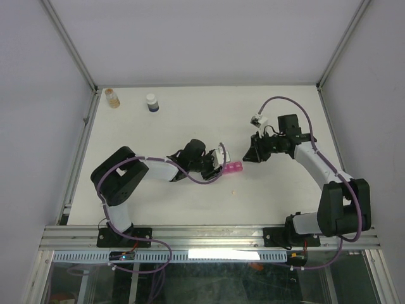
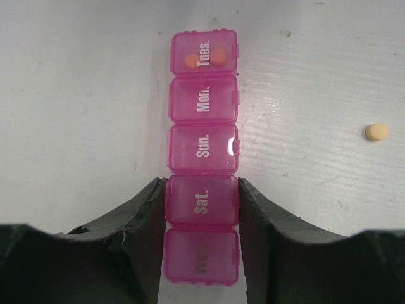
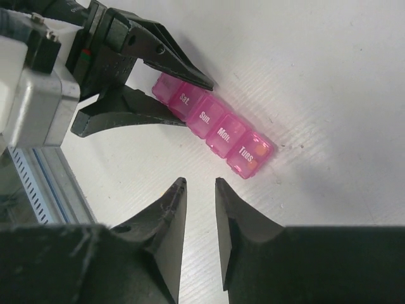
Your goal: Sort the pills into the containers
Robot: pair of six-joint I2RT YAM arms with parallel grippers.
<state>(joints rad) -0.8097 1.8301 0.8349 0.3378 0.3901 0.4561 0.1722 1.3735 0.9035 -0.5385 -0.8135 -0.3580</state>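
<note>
My left gripper will carry the strip outward next and let go of it on the tabletop beside the white-capped bottle, because that spot is farther outward than the gripper.
The pink pill-organiser strip lies on the white table, lids facing up, with labels Tues., Mon., Sun., Sat. and Wed. My left gripper is shut on it, its fingers pressing both sides of the Sat. compartment. Two orange pills sit inside the Tues. compartment. One loose pale orange pill lies on the table to the right; it also shows in the top view. My right gripper is narrowly open and empty, hovering just off the Tues. end of the strip. In the top view the strip lies between both grippers.
An amber bottle and a white-capped bottle stand at the far left of the table. White walls and metal frame posts enclose the table. An aluminium rail runs along the near edge.
</note>
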